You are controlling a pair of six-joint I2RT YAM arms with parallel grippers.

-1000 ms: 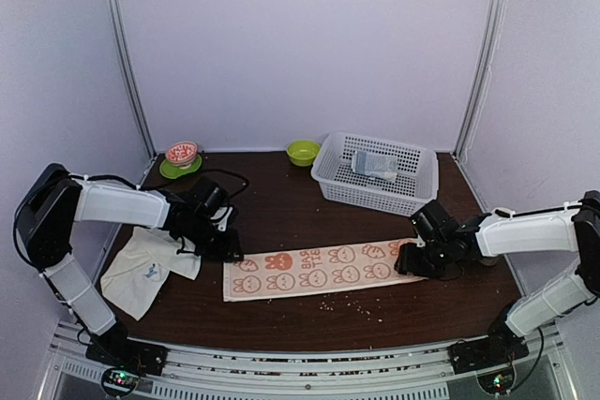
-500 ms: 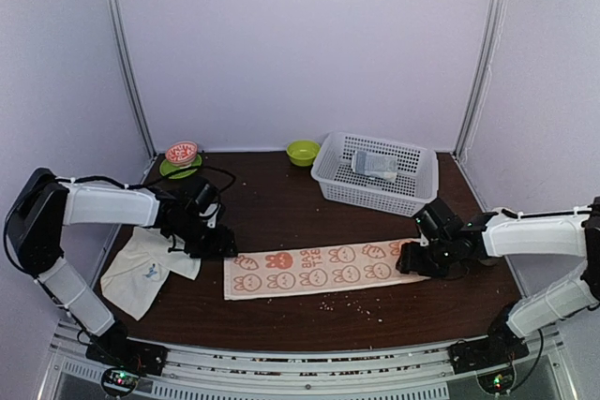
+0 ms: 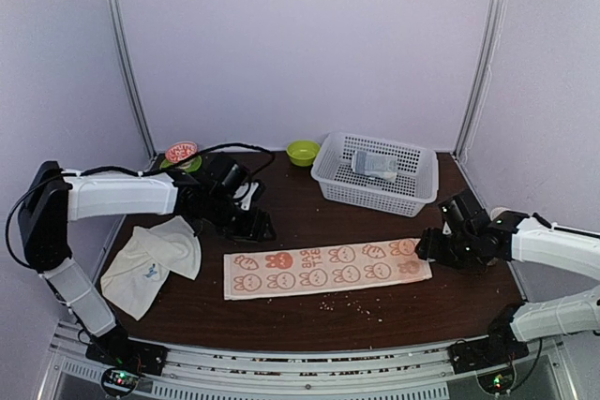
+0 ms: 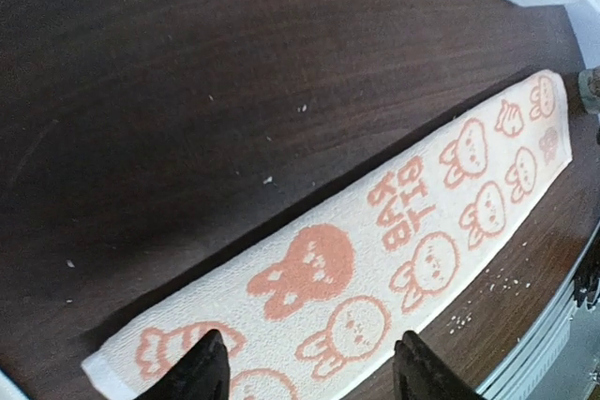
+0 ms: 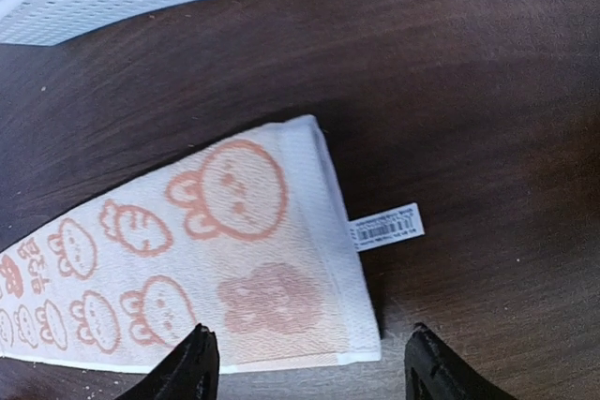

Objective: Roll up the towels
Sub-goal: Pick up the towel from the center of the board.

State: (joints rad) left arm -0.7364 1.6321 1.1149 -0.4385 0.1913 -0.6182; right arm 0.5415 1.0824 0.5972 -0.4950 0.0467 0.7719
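My right gripper lowers onto the near corner of the bunny towel's tagged end next and closes there, since that corner shows between my spread fingers.
The cream towel with orange-pink bunny faces lies flat as a long strip across the table's front middle. My left gripper hovers just behind its left part, open; the left wrist view shows the printed towel below the spread fingers of that gripper. My right gripper is open at the strip's right end. In the right wrist view that towel end and its barcode tag lie ahead of the gripper. The plain cream-white towel lies crumpled at the left.
A white perforated basket at the back right holds a grey-blue rolled towel. A green bowl and a red-and-white bowl on a green plate stand along the back. Crumbs dot the front.
My left gripper let go of the towel's left end, opened and moved right and back. My right gripper slid right, off the towel's right end, and opened wider.
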